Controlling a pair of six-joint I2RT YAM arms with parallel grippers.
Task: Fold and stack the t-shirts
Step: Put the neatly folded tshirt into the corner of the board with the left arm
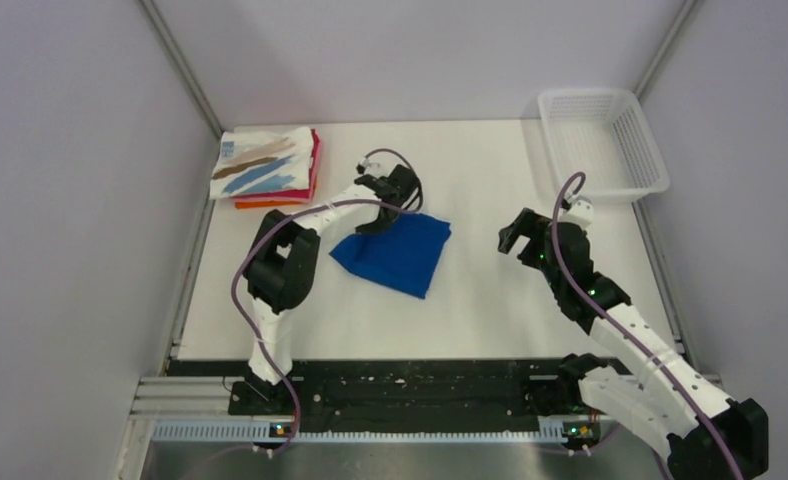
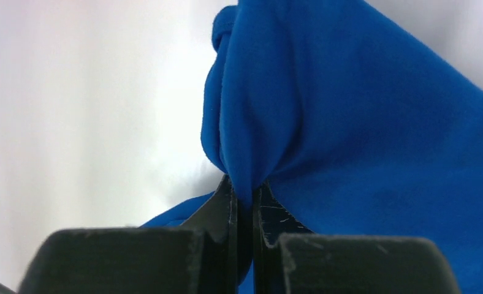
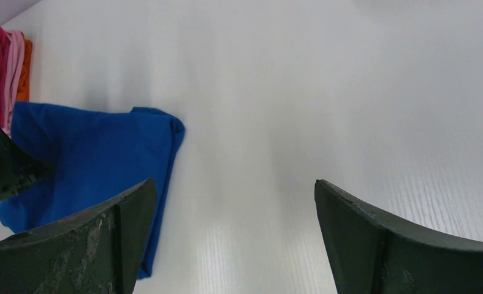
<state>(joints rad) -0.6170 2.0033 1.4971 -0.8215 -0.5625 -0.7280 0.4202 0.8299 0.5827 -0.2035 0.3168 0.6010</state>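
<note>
The left gripper lifts next, carries the blue t-shirt (image 1: 398, 252) onto the folded stack (image 1: 263, 163) and releases it, since the stack lies to the gripper's left in the top view.
A folded royal blue t-shirt (image 1: 398, 252) lies mid-table. My left gripper (image 1: 382, 212) is at the middle of its left edge, shut on a pinch of the blue cloth (image 2: 270, 122) that bunches up between the black fingers (image 2: 224, 205). At the back left a folded stack holds a white t-shirt with brown and blue streaks (image 1: 262, 163) on top of red and orange ones (image 1: 315, 170). My right gripper (image 1: 518, 235) hovers to the right of the blue t-shirt (image 3: 92, 159), open, with only bare table between its fingers (image 3: 129, 208).
A white plastic mesh basket (image 1: 600, 140) stands at the back right corner. Grey walls close the table on the left, right and back. The arm bases and a black rail (image 1: 410, 390) run along the near edge.
</note>
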